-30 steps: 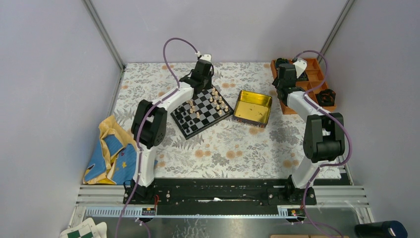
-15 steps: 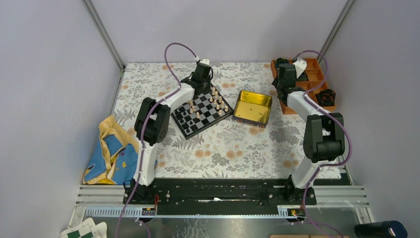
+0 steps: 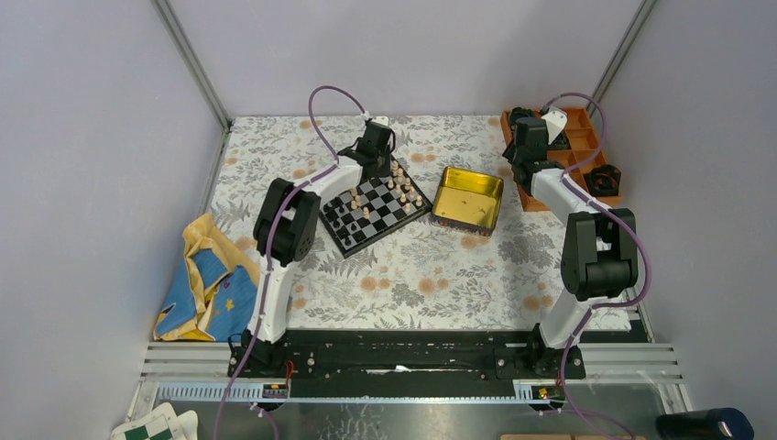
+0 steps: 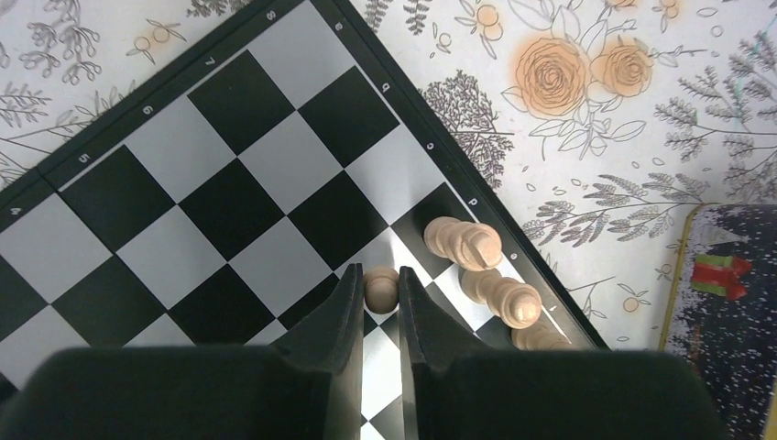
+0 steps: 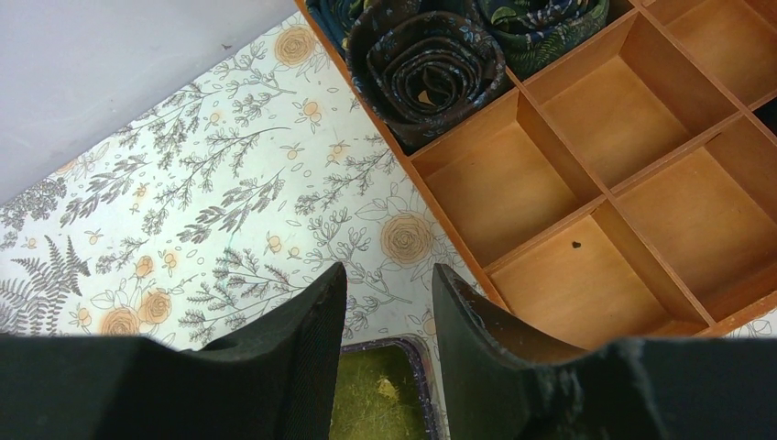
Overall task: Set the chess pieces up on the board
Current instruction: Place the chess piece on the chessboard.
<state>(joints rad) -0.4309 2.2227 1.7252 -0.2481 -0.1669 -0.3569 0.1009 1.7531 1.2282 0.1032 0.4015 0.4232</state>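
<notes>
The tan pawn still hangs above the light square beside the tall tan pieces, so my left gripper should bring it down onto that square and let go.
The black-and-grey board lies left of the table's middle, turned at an angle. Tan chess pieces stand along its right side and black ones along its near-left side. My left gripper hangs over the board's far corner. In the left wrist view it is shut on a tan pawn, just above the board and beside three taller tan pieces. My right gripper is open with nothing between its fingers, and sits between the tin and the tray.
An open gold tin lies right of the board, and its corner shows under my right fingers. An orange compartment tray at the back right holds dark rolled fabric. A yellow-and-blue cloth lies at the left edge.
My left wrist has moved slightly nearer and lower over the board's far corner, still shut on the pawn. The right arm has not moved.
</notes>
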